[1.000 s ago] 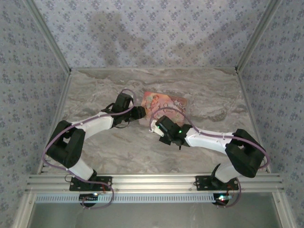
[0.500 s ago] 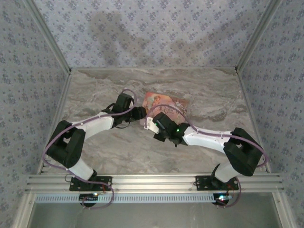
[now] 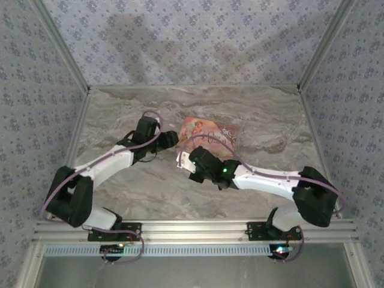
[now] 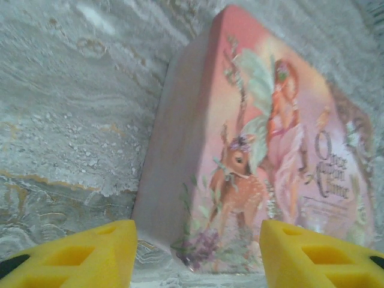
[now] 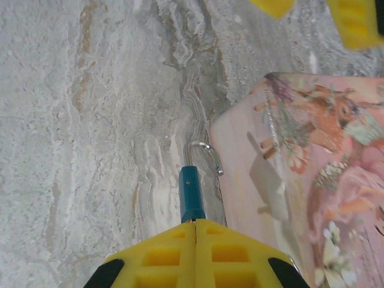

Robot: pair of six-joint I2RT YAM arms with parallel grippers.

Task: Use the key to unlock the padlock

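My right gripper should next come back and down toward my base and release the key on the bare marble below it, since the shackle is open.
The padlock point(image 5: 192, 193), a tiny blue body with a silver shackle swung open, sticks out from the tips of my right gripper point(image 5: 195, 223). It hovers just left of the pink box's corner. The right fingers are shut tight right under the lock body. The key is hidden between them. From above, my right gripper point(image 3: 182, 161) sits at the box's near-left corner. My left gripper point(image 4: 198, 252) is open with nothing between its yellow fingers, facing that corner from the left point(image 3: 173, 139).
The flat pink box with a fawn picture point(image 3: 209, 133) lies mid-table behind both grippers; its near corner point(image 4: 192, 240) is close to the left fingers. The left gripper's yellow fingers point(image 5: 354, 21) show at the top of the right wrist view. Marble table point(image 3: 270, 114), walls on three sides.
The left jaws have widened and the left arm has drawn back to the left. The right arm has slid left and forward, carrying the lock toward the box's corner.
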